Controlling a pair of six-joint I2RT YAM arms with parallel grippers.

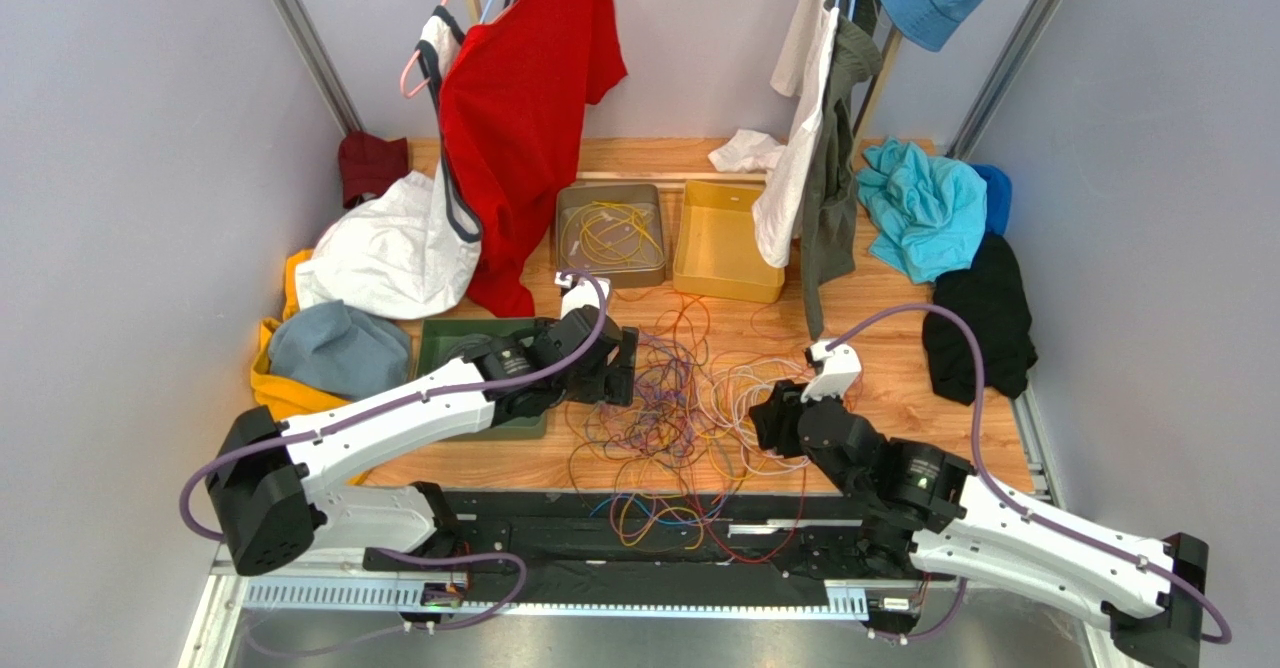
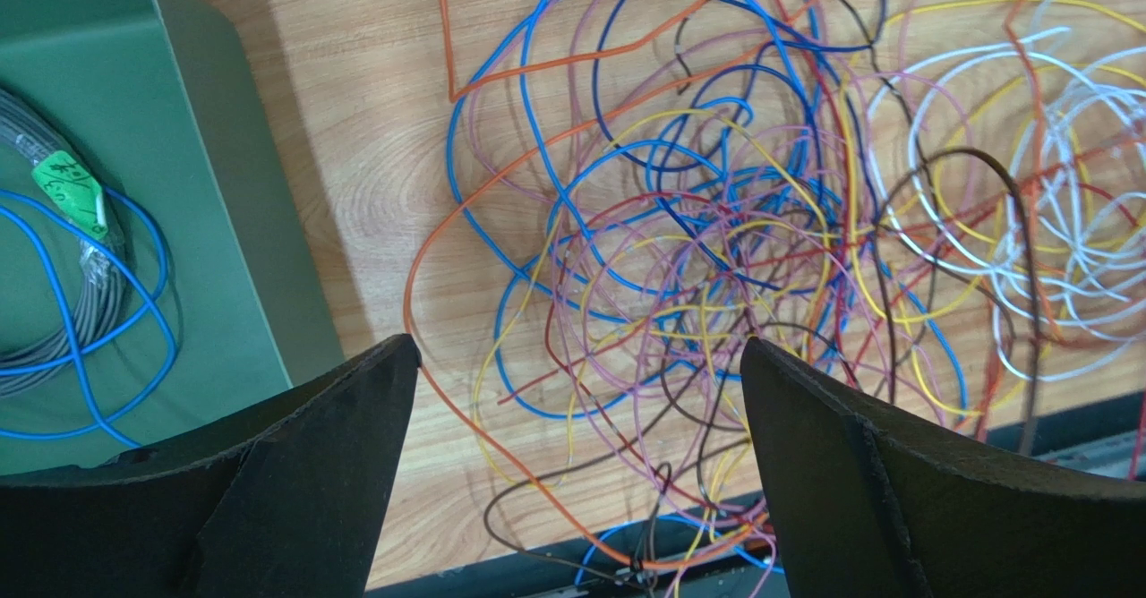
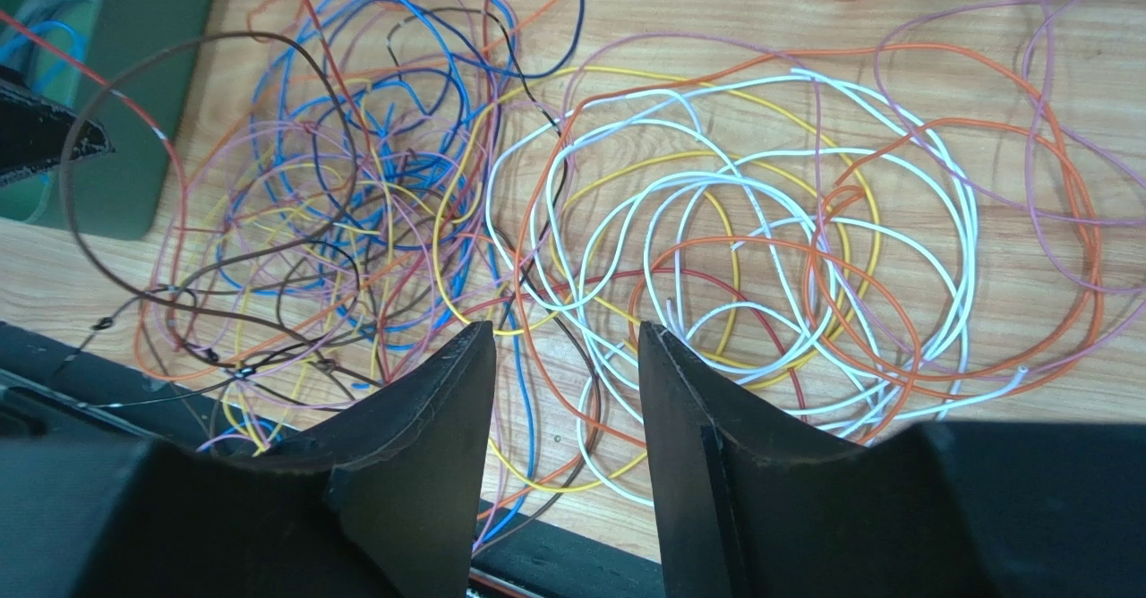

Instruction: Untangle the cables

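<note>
My left gripper moves outward next and lowers its fingers onto the orange cable's bend [image 2: 453, 96], which lies outward of it and below it, across a blue cable at the tangle's edge.
The cables [image 1: 676, 398] lie as a tangled heap of thin wires on the wooden table between the two arms. Blue, purple, yellow, orange and brown wires [image 2: 673, 222] make up the left part. White, orange and yellow loops [image 3: 753, 222] spread to the right. My left gripper [image 1: 609, 368] hovers over the heap's left edge, open wide [image 2: 579, 346], with nothing between its fingers. My right gripper [image 1: 774, 413] hangs over the heap's right side. Its jaws [image 3: 565, 330] stand partly apart and hold nothing; the wires seen between them lie on the table below.
A green tray [image 2: 229, 155] left of the heap holds a grey cable coil and a blue wire. Behind stand a grey tray with yellow wires [image 1: 609, 233] and a yellow bin [image 1: 726, 241]. Clothes ring the table; a red shirt [image 1: 526, 83] hangs. Some wires spill over the black rail [image 1: 676, 526].
</note>
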